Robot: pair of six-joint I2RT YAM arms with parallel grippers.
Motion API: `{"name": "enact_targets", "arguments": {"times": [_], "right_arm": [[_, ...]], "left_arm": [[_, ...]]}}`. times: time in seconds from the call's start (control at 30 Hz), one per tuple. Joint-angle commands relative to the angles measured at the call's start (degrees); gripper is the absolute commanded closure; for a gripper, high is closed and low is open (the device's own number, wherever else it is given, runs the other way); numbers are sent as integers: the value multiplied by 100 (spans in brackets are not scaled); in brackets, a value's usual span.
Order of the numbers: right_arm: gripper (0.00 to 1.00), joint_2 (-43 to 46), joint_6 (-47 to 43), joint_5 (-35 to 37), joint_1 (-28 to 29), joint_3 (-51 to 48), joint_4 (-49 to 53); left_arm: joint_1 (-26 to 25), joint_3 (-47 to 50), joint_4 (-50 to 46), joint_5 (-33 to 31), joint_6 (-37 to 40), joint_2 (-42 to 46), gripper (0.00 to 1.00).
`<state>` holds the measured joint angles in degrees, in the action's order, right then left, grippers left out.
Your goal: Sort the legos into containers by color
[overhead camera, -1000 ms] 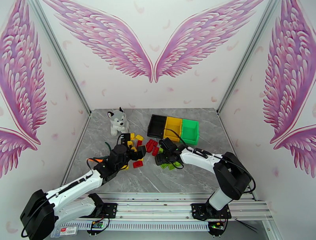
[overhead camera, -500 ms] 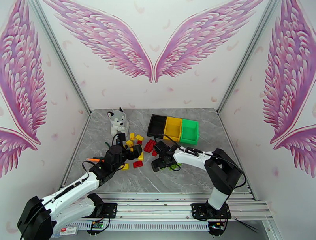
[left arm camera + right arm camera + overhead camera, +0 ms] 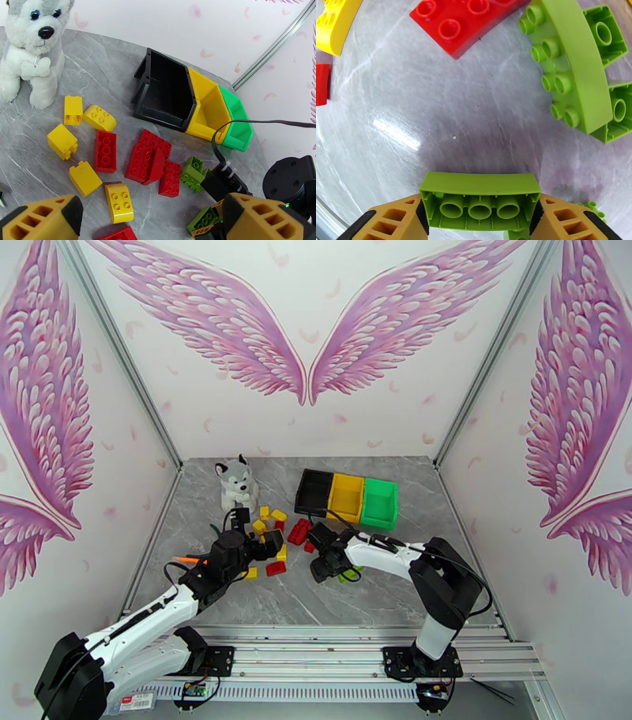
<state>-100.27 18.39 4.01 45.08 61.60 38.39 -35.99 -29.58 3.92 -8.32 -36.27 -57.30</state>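
Note:
I will next carry the green lego up and outward with my right gripper, over the open green bin, and let go of it there, because their colors match.
Red, yellow and green legos lie scattered in front of the containers, a joined row of a black bin, a yellow bin and a green bin. My right gripper sits low on the table, right of the red legos. In the right wrist view its fingers press both ends of a green lego, with a curved green lego beyond. My left gripper hangs open above a yellow lego and red legos, holding nothing.
A plush husky sits at the back left, behind the yellow legos. The bins stand at the back centre, with grey marble table around them. Metal frame posts and walls close the table's left and right sides.
My right gripper slid left and nearer, opened wide, then closed onto the green lego. My left arm drew back slightly toward the near left and stayed open.

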Motion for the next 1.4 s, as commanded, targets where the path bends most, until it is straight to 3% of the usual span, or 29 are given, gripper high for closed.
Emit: {"name": "enact_targets", "arguments": {"times": [0.0,0.23,0.5,0.77,1.03,1.13,1.3,1.37], "right_arm": [[42,7,60,179,12,105,81],[50,709,232,512,-252,-203,-233],[50,1978,472,1387,-1066,-472,-785],[52,1568,586,2024,-1864,16,-1109],[51,1066,717,1760,-2838,464,-1369],[44,704,678,1643,-2990,866,-1141],[18,313,666,1631,-3089,1308,-782],[12,380,709,1622,-3085,1260,-763]], "left_arm": [[47,90,67,117,-54,-7,1],[22,60,283,336,-36,-345,1],[-145,-39,527,477,-25,-808,1],[-380,-284,625,628,29,-1382,1],[-479,-320,621,637,96,-1390,1],[-479,-303,584,595,136,-1290,1],[-485,-308,557,558,150,-1253,1],[-485,-316,548,567,147,-1258,1]]}}
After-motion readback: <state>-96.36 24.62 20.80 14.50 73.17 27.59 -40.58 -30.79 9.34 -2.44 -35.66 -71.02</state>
